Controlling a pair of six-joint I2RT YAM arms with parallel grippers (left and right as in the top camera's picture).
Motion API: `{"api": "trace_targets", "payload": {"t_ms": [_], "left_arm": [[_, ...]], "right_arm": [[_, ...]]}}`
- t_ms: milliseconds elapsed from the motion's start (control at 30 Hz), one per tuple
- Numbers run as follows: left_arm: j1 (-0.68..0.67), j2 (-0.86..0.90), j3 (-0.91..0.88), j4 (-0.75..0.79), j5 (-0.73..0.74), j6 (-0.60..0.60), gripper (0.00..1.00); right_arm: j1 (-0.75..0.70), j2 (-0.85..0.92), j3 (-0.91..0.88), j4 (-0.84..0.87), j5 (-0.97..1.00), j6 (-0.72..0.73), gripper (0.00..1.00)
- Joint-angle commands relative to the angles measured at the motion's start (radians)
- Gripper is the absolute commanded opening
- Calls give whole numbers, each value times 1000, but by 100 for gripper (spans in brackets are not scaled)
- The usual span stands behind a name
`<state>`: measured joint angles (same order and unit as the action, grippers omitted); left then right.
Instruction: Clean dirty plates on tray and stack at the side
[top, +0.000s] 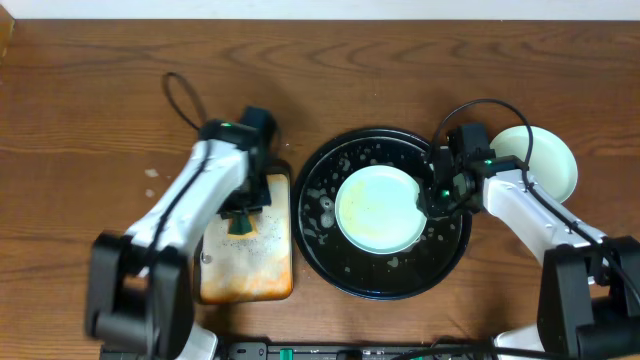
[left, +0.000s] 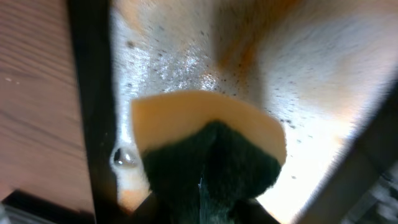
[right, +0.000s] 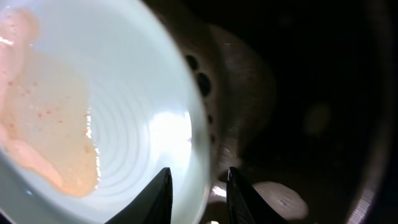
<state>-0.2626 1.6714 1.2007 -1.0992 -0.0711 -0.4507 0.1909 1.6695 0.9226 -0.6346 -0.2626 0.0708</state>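
Observation:
The plate's rim already lines up with the gap between the right gripper's open fingers, so next the gripper should go down a little further and then bring both fingers together onto that rim.
A pale mint plate (top: 380, 208) with a faint orange smear (right: 43, 124) lies in the black round tray (top: 445, 260), among soapy foam. My right gripper (top: 437, 195) is at the plate's right edge. In the right wrist view the gripper (right: 199, 171) is open: one finger stands over the plate (right: 124, 93) and the other over the dark tray (right: 311, 93), with the rim loose between them. My left gripper (top: 243, 215) holds the green-yellow sponge (top: 242, 226). In the left wrist view the sponge (left: 211, 118) is pinched between its dark fingers (left: 202, 211).
The sponge is being released on a wet rusty-orange rectangular tray (top: 245, 265) left of the black tray. A pale plate lies on the wooden table to the right of the black tray, beside my right arm. Black cables loop above both arms.

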Motion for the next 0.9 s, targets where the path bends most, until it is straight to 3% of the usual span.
{"api": "trace_targets", "payload": {"t_ms": [0, 133, 300, 567, 667, 867], "left_arm": [[52, -173, 3, 2, 113, 66, 42], [57, -303, 3, 2, 117, 84, 52], [35, -362, -1, -30, 116, 84, 54], [34, -360, -2, -69, 116, 84, 75], [34, -360, -2, -69, 116, 84, 81], [34, -360, -2, -69, 116, 84, 83]], "right_arm": [[-6, 18, 5, 7, -63, -32, 27], [-6, 39, 5, 11, 22, -16, 10], [-7, 66, 5, 25, 90, 22, 1], [0, -71, 15, 41, 134, 22, 1], [49, -182, 15, 19, 287, 21, 1], [224, -330, 15, -3, 653, 33, 1]]}}
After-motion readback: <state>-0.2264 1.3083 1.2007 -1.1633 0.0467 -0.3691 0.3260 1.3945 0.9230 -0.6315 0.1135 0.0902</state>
